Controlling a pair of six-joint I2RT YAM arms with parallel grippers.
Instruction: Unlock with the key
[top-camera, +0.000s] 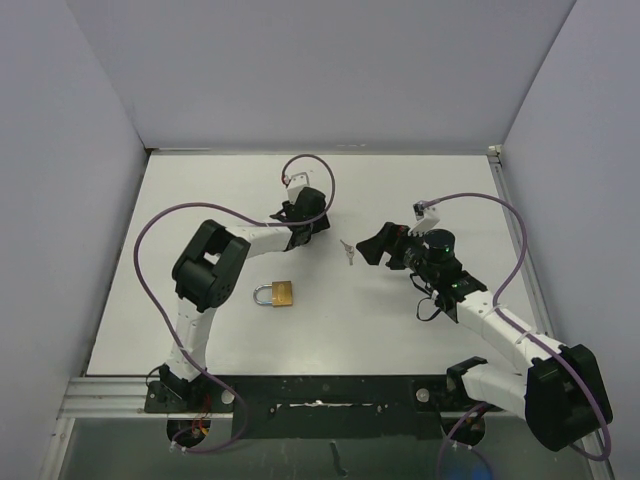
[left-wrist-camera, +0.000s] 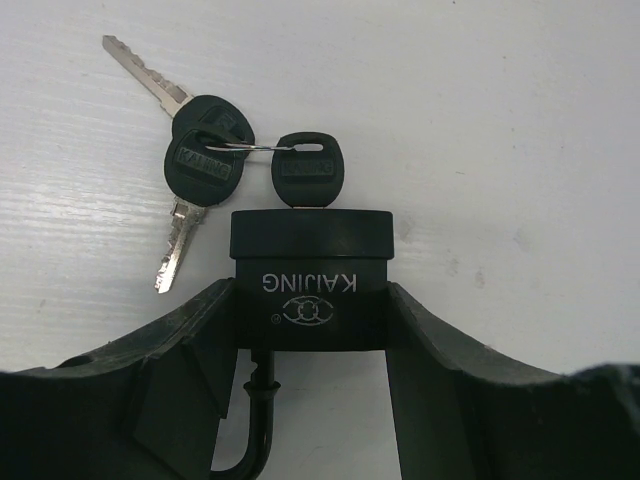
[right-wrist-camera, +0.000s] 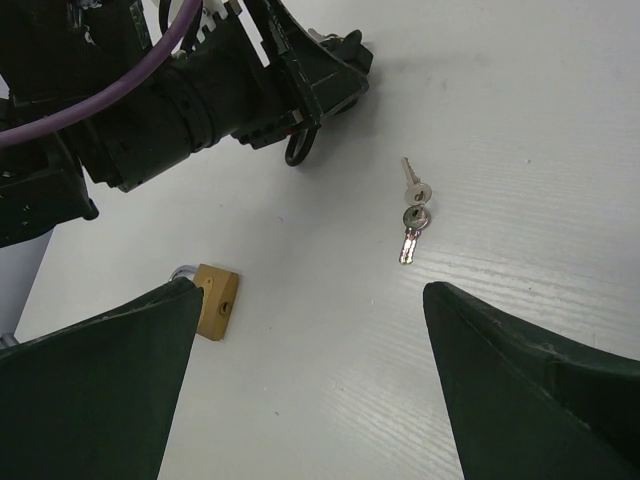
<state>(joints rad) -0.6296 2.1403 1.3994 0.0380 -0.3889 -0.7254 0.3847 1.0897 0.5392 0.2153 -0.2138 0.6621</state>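
I should lower my open right gripper next onto the silver keys where their heads meet, because the keys are below it and to its left in the top view.
My left gripper is shut on a black padlock marked KAIJING, gripping its body from both sides on the table. A black-headed key sits in its keyhole, and a ring links it to two more black-headed keys lying on the table. Only one leg of the shackle shows. In the top view this gripper is at the table's middle back. My right gripper is open and empty, and in the top view it is just right of two small silver keys.
A brass padlock with a silver shackle lies in front of the left gripper, and it also shows in the right wrist view. The silver keys lie between the two grippers. Grey walls enclose the white table.
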